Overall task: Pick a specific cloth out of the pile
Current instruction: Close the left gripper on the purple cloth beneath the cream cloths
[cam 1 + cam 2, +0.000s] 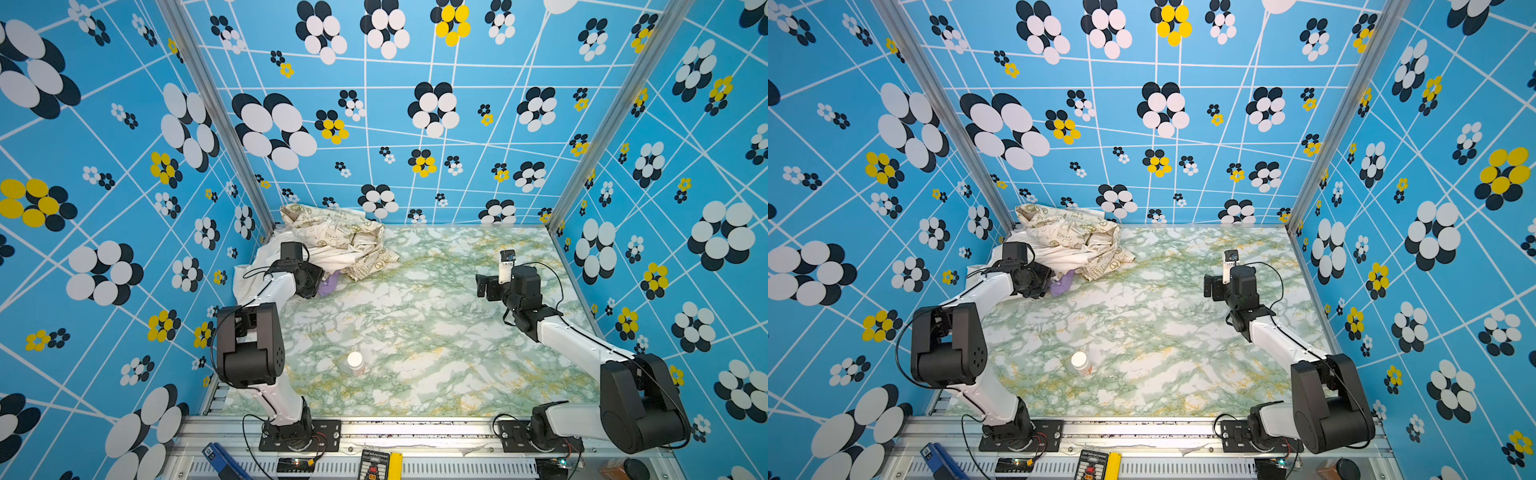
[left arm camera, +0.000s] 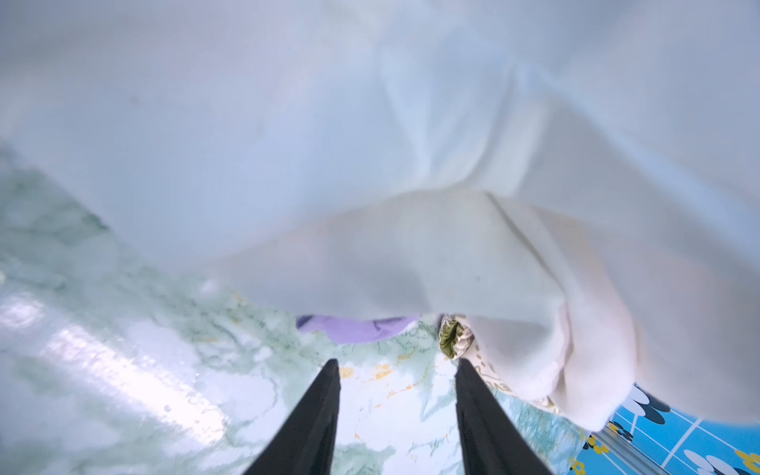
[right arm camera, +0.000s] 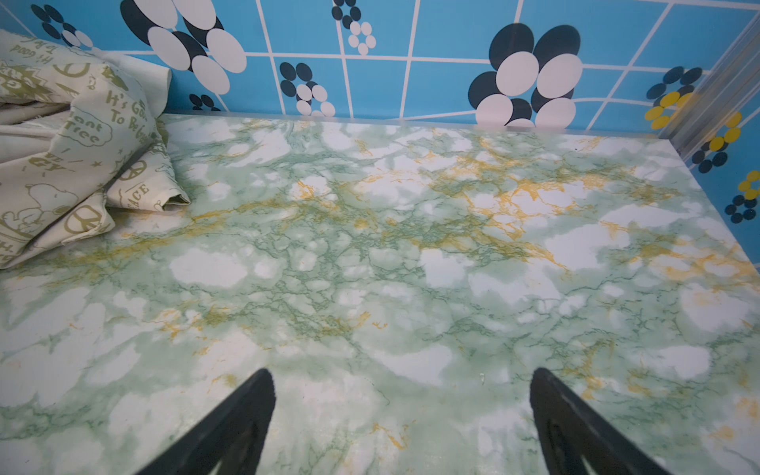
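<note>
I should next lower the open fingers of my left gripper onto the bunched lilac fold (image 1: 1063,282) (image 2: 362,327) below it, because that small part is the only lilac clear of the pile.
The lilac cloth (image 1: 329,285) pokes out from under the pile (image 1: 336,239) at the back left; only a small fold of it shows, also in the left wrist view (image 2: 353,330). The pile is a cream fabric printed with olive peace signs (image 3: 61,164) lying over a plain white one (image 2: 370,164). My left gripper (image 2: 397,362) is open just short of the lilac fold, low over the table, with nothing between its fingers. The white fabric hangs over it. My right gripper (image 3: 401,371) stands wide open and empty above the marble table at mid right (image 1: 484,286).
A small white bottle (image 1: 355,362) stands on the green marble table (image 1: 415,324) near the front centre. Patterned blue walls close in the back and both sides. Tools lie on the metal rail (image 1: 415,430) in front.
</note>
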You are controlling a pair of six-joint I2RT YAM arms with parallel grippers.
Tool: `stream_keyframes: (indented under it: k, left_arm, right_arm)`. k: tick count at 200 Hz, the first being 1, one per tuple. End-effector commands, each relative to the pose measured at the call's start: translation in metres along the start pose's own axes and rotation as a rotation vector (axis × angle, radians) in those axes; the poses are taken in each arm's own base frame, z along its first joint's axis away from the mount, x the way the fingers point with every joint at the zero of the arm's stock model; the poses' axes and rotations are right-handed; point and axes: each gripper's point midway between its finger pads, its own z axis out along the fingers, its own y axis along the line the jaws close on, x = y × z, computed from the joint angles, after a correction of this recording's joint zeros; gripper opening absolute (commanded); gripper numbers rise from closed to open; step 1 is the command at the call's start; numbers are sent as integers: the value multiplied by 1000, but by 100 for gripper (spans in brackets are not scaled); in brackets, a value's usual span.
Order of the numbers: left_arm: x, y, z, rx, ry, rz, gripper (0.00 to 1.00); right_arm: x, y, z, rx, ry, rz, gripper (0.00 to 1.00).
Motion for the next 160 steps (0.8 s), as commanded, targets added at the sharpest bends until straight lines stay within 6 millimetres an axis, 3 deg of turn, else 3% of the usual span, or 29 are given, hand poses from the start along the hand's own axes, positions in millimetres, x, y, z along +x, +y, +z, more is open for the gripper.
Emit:
stream_keyframes:
  k: [1, 64, 125, 129, 160]
  left_arm:
    - [7, 25, -7, -68, 3, -20, 48]
    - [16, 34, 12, -74, 62, -35, 47]
    - [4, 25, 37, -51, 48, -5, 44]
    - [3, 25, 39, -51, 47, -2, 40]
    - [1, 26, 49, -54, 50, -1, 36]
  right_arm:
    - [4, 1, 0, 3, 18, 16, 99]
    - [2, 2, 1, -2, 17, 18, 99]
    - [7, 0, -4, 9, 23, 11, 99]
    - [6, -1, -5, 11, 21, 10, 99]
    - [8, -2, -6, 17, 24, 8, 99]
